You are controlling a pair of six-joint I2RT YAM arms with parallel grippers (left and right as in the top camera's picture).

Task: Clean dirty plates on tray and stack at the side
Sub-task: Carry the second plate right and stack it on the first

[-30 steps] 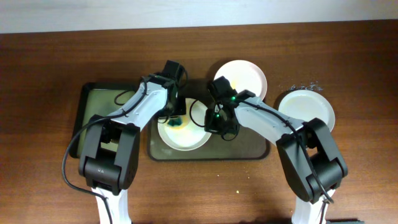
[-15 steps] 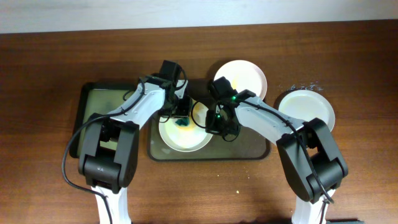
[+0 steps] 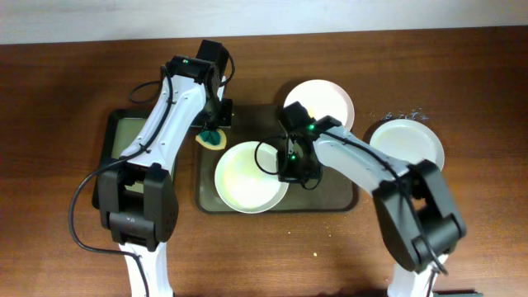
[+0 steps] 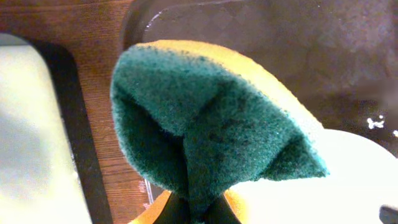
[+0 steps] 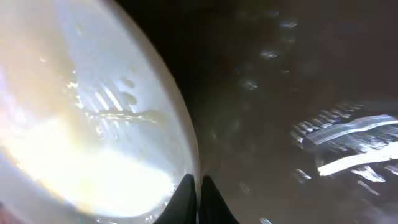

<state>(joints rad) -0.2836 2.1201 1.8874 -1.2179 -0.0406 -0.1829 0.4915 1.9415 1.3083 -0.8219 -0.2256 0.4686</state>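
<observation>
My right gripper raises its plate over, lowers it on top and releases next, since the first plate [image 3: 407,153] lies off the tray, to its right in the overhead view.
One white plate [image 3: 250,176] lies on the dark olive tray [image 3: 334,195], and my right gripper [image 3: 290,169] is shut on its right rim. The right wrist view shows that wet plate [image 5: 93,124] with the gripper [image 5: 199,185] pinching its edge over the tray [image 5: 298,93]. A second plate [image 3: 320,102] sits at the tray's back right corner. The third plate [image 3: 406,147] rests on the table to the right. My left gripper [image 3: 213,132] is shut on a green and yellow sponge [image 3: 211,138] above the tray's left edge. Up close, the sponge [image 4: 205,118] bulges from the gripper [image 4: 198,210].
A smaller black-rimmed tray [image 3: 132,142] with a greenish inside lies left of the big tray; its edge [image 4: 74,124] runs close beside the sponge. Brown wood table [image 3: 462,239] surrounds everything. Small crumbs lie near the front edge.
My left gripper has lifted the sponge off the plate and swung back and to the left. The plate under the right gripper has shifted slightly toward the front and shows no sponge on it.
</observation>
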